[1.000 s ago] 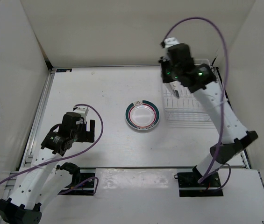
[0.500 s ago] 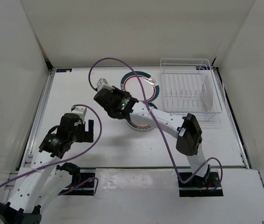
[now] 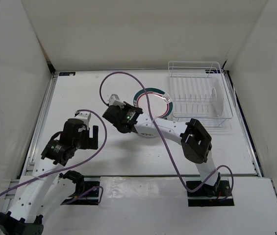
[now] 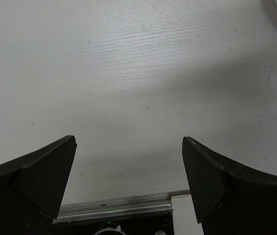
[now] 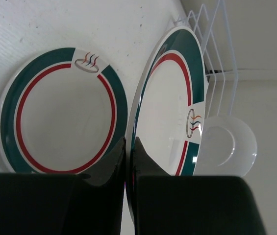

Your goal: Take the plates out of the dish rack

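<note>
The robot's right gripper will next move over the matching plate [image 5: 62, 110], which lies flat below it, to its left in the wrist view, then go down and release the plate's rim.
My right gripper [image 3: 134, 110] [image 5: 130, 147] is shut on the rim of a plate with a green-and-red band [image 3: 157, 100] [image 5: 172, 103], holding it tilted on edge above the table left of the dish rack [image 3: 199, 93]. A matching plate [image 5: 62, 110] lies flat on the table just beside and below it; in the top view it is mostly hidden under my right arm [image 3: 147, 134]. A plain white plate [image 3: 218, 98] [image 5: 226, 147] stands in the rack's right end. My left gripper [image 3: 93, 138] [image 4: 128, 139] is open and empty over bare table at the near left.
White walls enclose the table on the left, back and right. The rack's wire rim [image 5: 212, 44] stands close behind the held plate. A purple cable [image 3: 145, 105] loops over my right arm. A metal rail [image 4: 113, 210] runs along the near table edge.
My right arm has swung from the rack leftward carrying the banded plate, then brought it lower and nearer the plate lying on the table. The left arm has not moved.
</note>
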You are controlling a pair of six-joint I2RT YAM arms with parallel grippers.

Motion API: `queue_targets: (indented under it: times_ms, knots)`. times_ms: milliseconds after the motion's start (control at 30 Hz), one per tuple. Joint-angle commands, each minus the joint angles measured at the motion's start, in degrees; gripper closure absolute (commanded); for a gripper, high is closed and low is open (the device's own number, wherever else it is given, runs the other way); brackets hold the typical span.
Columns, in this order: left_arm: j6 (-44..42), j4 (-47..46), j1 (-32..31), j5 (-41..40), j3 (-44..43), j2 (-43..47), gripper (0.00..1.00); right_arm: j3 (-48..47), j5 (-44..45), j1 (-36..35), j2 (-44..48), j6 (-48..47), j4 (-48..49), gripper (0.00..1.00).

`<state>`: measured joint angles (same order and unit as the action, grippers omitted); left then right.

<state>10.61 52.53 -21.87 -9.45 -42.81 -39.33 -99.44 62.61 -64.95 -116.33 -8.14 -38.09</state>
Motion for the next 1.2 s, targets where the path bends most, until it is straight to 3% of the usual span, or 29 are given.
queue_targets:
  times_ms: [0, 333, 1167]
  knots:
    - [0.6, 0.3, -0.1, 0.0, -1.6, -0.2, 0.00, 1.3, 0.8, 0.1, 0.7, 7.2, -3.0, 1.00]
    - [0.5, 0.3, -0.2, 0.5, -1.6, -0.3, 0.00, 4.4, -6.1, 0.0, -3.2, 14.3, -3.6, 1.00]
    - [0.5, 0.3, -0.2, 0.7, -1.5, -0.7, 0.00, -1.1, -7.3, 0.1, -10.4, 12.6, -0.7, 0.98]
